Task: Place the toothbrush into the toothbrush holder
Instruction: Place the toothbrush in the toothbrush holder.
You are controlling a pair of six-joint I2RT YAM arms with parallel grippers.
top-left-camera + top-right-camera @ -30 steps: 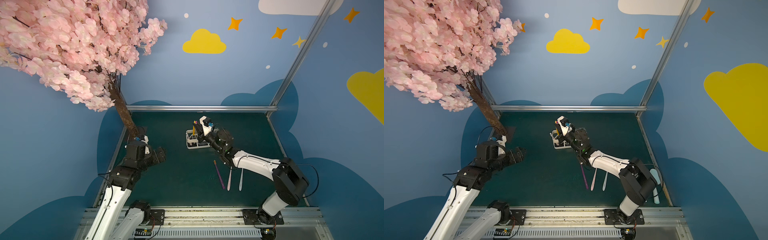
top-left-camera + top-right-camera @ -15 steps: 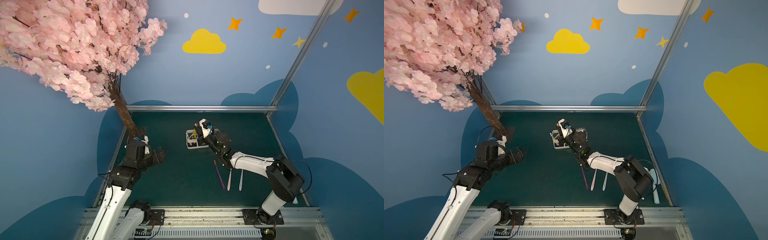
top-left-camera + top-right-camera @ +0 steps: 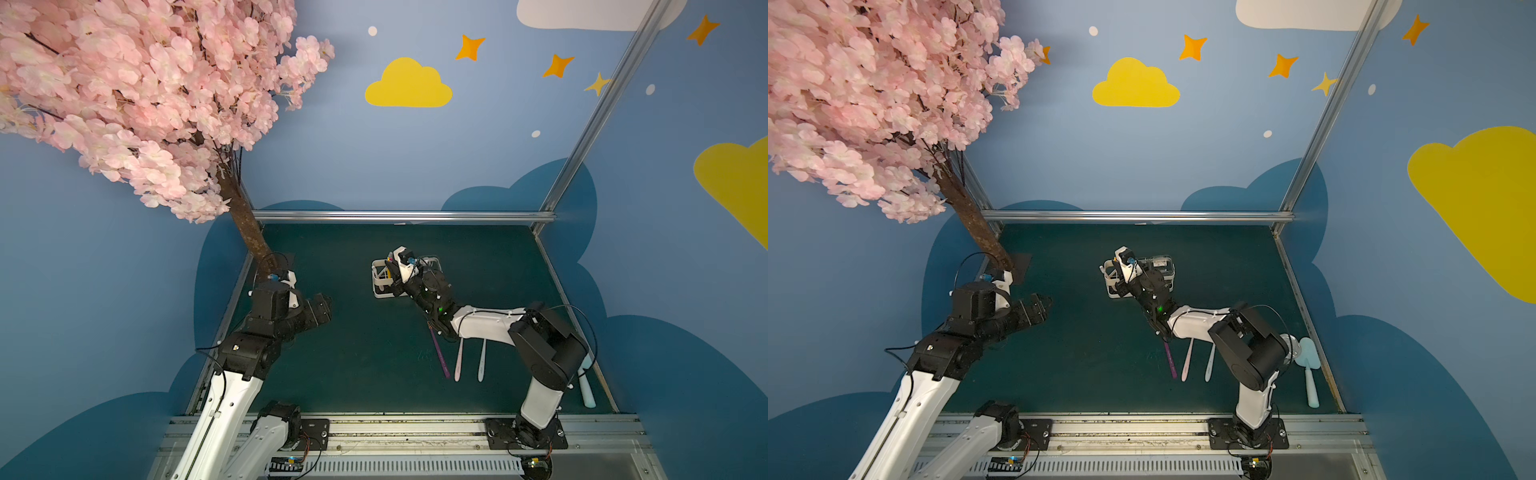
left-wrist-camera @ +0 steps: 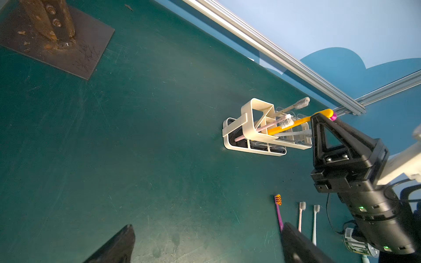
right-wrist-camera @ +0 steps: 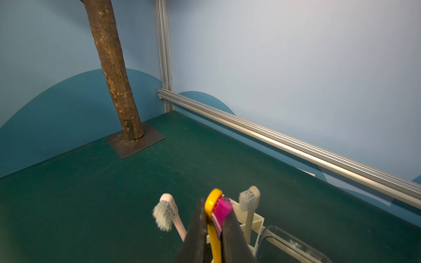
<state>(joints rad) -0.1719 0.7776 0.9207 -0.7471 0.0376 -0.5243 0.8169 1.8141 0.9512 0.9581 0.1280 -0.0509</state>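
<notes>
My right gripper lowers the yellow toothbrush deeper into the holder's slotted end (image 3: pixel 382 274) (image 5: pixel 240 215) next and releases its head end, because the handle already slants into that section.
The white wire-frame toothbrush holder (image 3: pixel 380 286) (image 3: pixel 1109 286) (image 4: pixel 248 120) stands mid-table. My right gripper (image 5: pixel 215 205) (image 3: pixel 395 274) (image 4: pixel 319 116) hangs right above it, shut on the head end of a yellow toothbrush (image 5: pixel 214 198) (image 4: pixel 289 125) with pink bristles. The yellow handle slants down into the holder's slotted end. A pink toothbrush (image 5: pixel 167 211) and a beige toothbrush (image 5: pixel 249 200) lean in the same section. My left gripper (image 3: pixel 324 305) (image 3: pixel 1042 305) (image 4: pixel 207 226) hovers open over bare table to the left, holding nothing.
A purple toothbrush (image 3: pixel 439 353), a pink one (image 3: pixel 458 359) and a pale one (image 3: pixel 482 359) lie under the right forearm. A light blue spatula (image 3: pixel 1310 370) lies by the right edge. The tree trunk (image 3: pixel 249 232) stands at the back left. A clear cup (image 5: pixel 293 246) sits in the holder.
My right gripper has sunk a little toward the holder with the yellow toothbrush, its elbow swinging left. The left arm has not moved.
</notes>
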